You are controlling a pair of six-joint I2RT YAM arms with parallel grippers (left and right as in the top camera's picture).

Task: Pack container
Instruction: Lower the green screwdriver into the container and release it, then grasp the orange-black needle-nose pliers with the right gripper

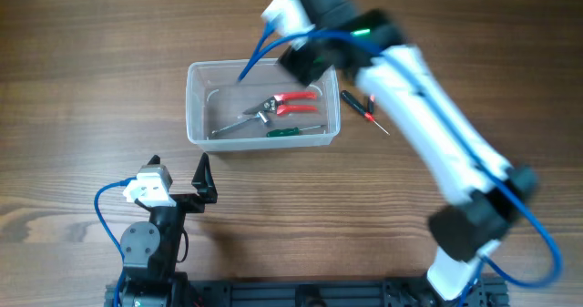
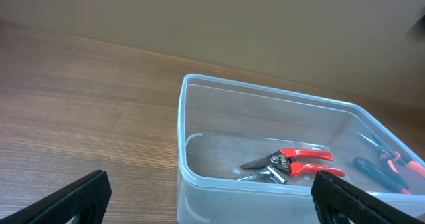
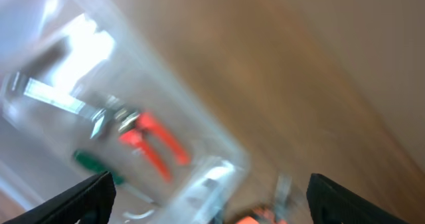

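Note:
I should next move my right gripper down and to the right in the overhead view, onto the orange-handled pliers (image 3: 275, 216). They lie below it on that side and are still unpacked.
The clear plastic container (image 1: 196, 102) sits on the wooden table left of centre. Inside lie red-handled pliers (image 1: 287, 103) and a green-handled screwdriver (image 1: 291, 131). It also shows in the left wrist view (image 2: 199, 177), with the pliers (image 2: 299, 161) inside. My left gripper (image 1: 182, 184) is open and empty, in front of the container. My right gripper (image 3: 209, 197) is open and empty, hovering over the container's far right corner; its view is blurred. A black-and-red screwdriver (image 1: 363, 109) lies on the table right of the container.
The right arm (image 1: 428, 134) stretches diagonally from the front right over the table. The left arm's base (image 1: 146, 243) stands at the front left.

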